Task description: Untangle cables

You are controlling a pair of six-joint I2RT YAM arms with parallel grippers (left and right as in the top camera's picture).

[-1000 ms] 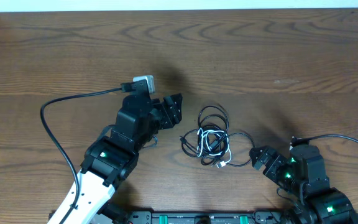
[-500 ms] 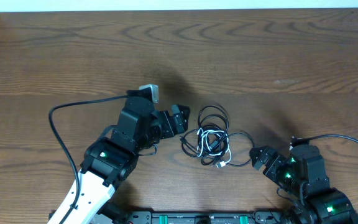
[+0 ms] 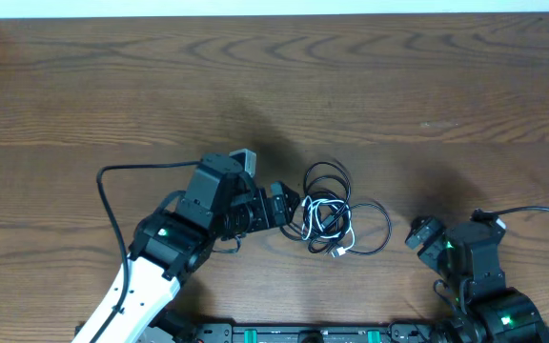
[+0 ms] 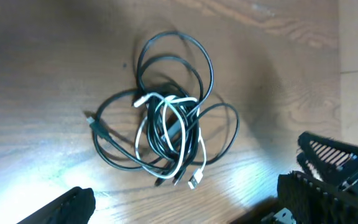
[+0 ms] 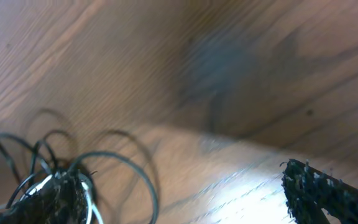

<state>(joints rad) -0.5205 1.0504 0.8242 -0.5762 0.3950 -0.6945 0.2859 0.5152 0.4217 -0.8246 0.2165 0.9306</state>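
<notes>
The cable bundle's middle [image 3: 326, 217], where pieces of cable gather, is below my right gripper and to its left in the overhead view. My right gripper needs to bring its open fingers over and down next.
The cables [image 3: 330, 213] lie in one tangled bundle on the wooden table: several thin black loops with a white cable [image 4: 178, 144] wound through them. The white cable's plug [image 4: 196, 180] points toward the front. My left gripper [image 3: 287, 206] is open just left of the bundle, and in the left wrist view my left gripper [image 4: 191, 210] has the cables [image 4: 166, 124] ahead of its fingers, nothing between them. My right gripper [image 3: 421, 232] is open, off to the right and apart from the bundle. In the right wrist view a black loop [image 5: 135, 171] shows at the lower left of my right gripper [image 5: 188, 208].
A thick black arm cord [image 3: 108, 205] curves across the table left of the left arm. Another arm cord [image 3: 541, 211] runs to the right arm. The wooden table [image 3: 398, 76] ends at a pale back edge along the top.
The left arm has moved right and toward the front to the bundle's left side, and its jaws have stayed about as wide open. The right gripper has drawn back to the right, away from the cables.
</notes>
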